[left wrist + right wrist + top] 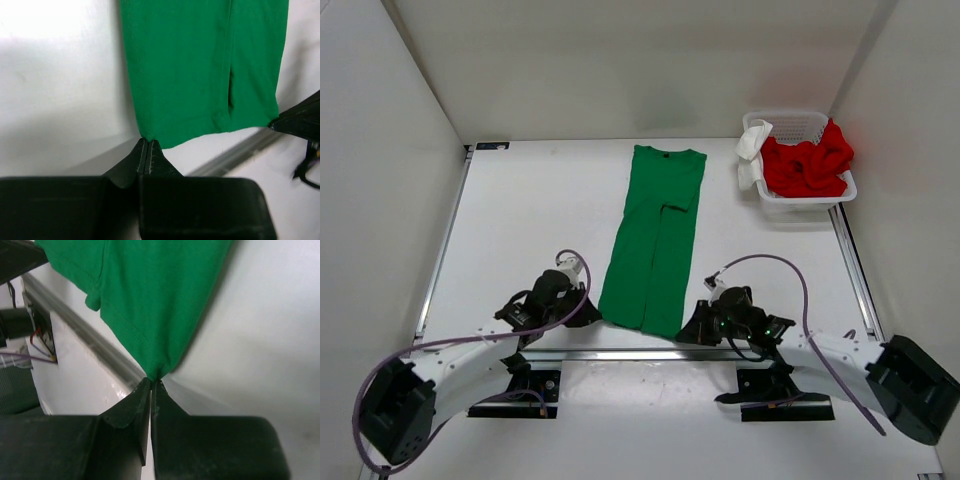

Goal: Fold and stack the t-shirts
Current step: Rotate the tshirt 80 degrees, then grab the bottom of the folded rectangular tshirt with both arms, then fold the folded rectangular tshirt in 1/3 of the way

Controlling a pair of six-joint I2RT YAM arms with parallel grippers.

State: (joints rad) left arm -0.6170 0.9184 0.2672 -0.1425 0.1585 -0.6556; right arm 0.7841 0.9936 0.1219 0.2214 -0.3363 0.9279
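Note:
I need to lift the hem corner outward over the cloth (200, 65) with my left gripper, short of the collar, because the green strip is still lying at full length.
A bright green t-shirt (655, 235) lies flat mid-table, folded into a long narrow strip with its collar at the far end. My left gripper (592, 312) is shut on the near left hem corner; in the left wrist view the jaws (148, 141) pinch the green cloth (200, 65). Shut on the near right hem corner is my right gripper (692, 328), with the fabric (150, 300) bunched at its tips (151, 380). A red t-shirt (805, 165) is heaped in the basket. A white t-shirt (753, 150) hangs over the basket's left rim.
The white mesh basket (800, 208) stands at the far right corner. A metal rail (620, 353) runs along the near table edge just in front of the hem. White walls enclose the table on the left, back and right. Purple cables loop off both arms.

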